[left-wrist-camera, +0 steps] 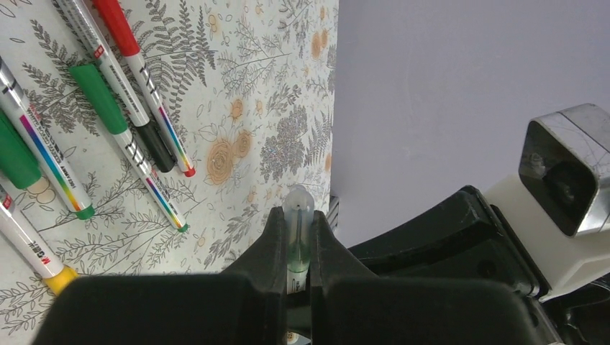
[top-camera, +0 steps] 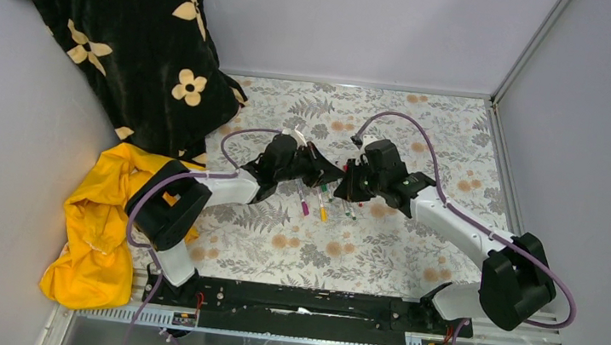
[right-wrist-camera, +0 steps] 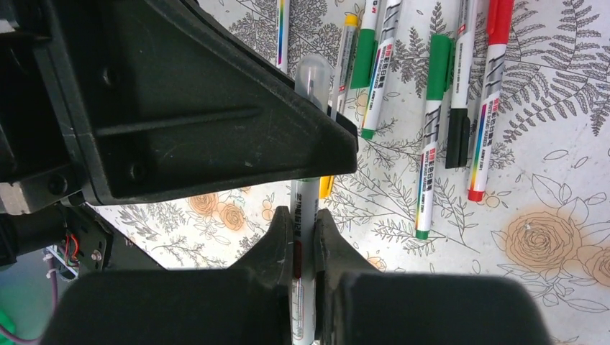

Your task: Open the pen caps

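The white patterned cloth lies below my left gripper and to its left in the top view, so next I need to lower my left gripper toward it and let go of the cap on clear cloth.
Over the middle of the floral cloth my two grippers meet tip to tip on one pen. My left gripper (top-camera: 329,173) (left-wrist-camera: 296,226) is shut on the pen's translucent, green-tinted cap (left-wrist-camera: 298,215). The cap's rounded end (right-wrist-camera: 313,72) pokes out past the left gripper's black body (right-wrist-camera: 187,108). My right gripper (top-camera: 347,179) (right-wrist-camera: 303,233) is shut on the same pen's white barrel (right-wrist-camera: 305,205). Several other capped pens (top-camera: 320,204) lie below on the cloth, among them a green-capped one (left-wrist-camera: 101,100) (right-wrist-camera: 439,68), a red one (right-wrist-camera: 496,29) and a black-capped one (right-wrist-camera: 457,136).
A black blanket with pale flowers (top-camera: 120,33) is piled at the back left. A yellow cloth (top-camera: 98,236) lies beside the left arm's base. Grey walls close the floral cloth (top-camera: 381,240) at the back and on both sides.
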{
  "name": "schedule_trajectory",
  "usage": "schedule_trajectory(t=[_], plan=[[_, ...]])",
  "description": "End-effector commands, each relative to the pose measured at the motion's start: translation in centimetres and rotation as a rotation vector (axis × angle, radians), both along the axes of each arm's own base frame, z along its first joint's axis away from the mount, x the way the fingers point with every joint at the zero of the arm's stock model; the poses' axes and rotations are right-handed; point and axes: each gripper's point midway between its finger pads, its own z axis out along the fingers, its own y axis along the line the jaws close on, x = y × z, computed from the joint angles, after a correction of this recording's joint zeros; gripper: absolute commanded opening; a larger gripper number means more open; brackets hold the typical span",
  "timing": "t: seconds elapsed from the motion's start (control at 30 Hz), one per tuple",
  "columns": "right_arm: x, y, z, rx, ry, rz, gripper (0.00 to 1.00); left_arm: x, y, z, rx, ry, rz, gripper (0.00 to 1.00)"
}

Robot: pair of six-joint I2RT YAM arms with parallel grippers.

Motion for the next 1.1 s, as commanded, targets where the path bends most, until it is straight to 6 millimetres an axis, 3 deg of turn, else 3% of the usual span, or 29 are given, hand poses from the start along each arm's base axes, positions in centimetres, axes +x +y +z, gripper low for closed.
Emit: schedule_trajectory(t=[0.0, 0.4, 0.8, 1.07], plan=[[0.8, 0.9, 1.1, 0.018, -0.040, 0.011, 0.00, 0.7, 0.1, 2.6, -0.032, -0.068, 0.012, 0.00], [-1.7, -1.5, -0.7, -0.039, 0.008, -0.016, 0.00, 6.9, 6.2, -2.7, 0.063, -0.006, 0.215, 0.00], [-3.0, -2.2, -1.6, -0.052, 0.035, -0.002, 0.00, 11.2, 10.0, -2.9, 0.110, 0.003, 0.311, 0.00], [-3.4, -2.4, -1.6, -0.049, 0.042, -0.005, 0.00, 12.2, 11.5, -3.9, 0.187, 0.036, 0.366, 0.00]])
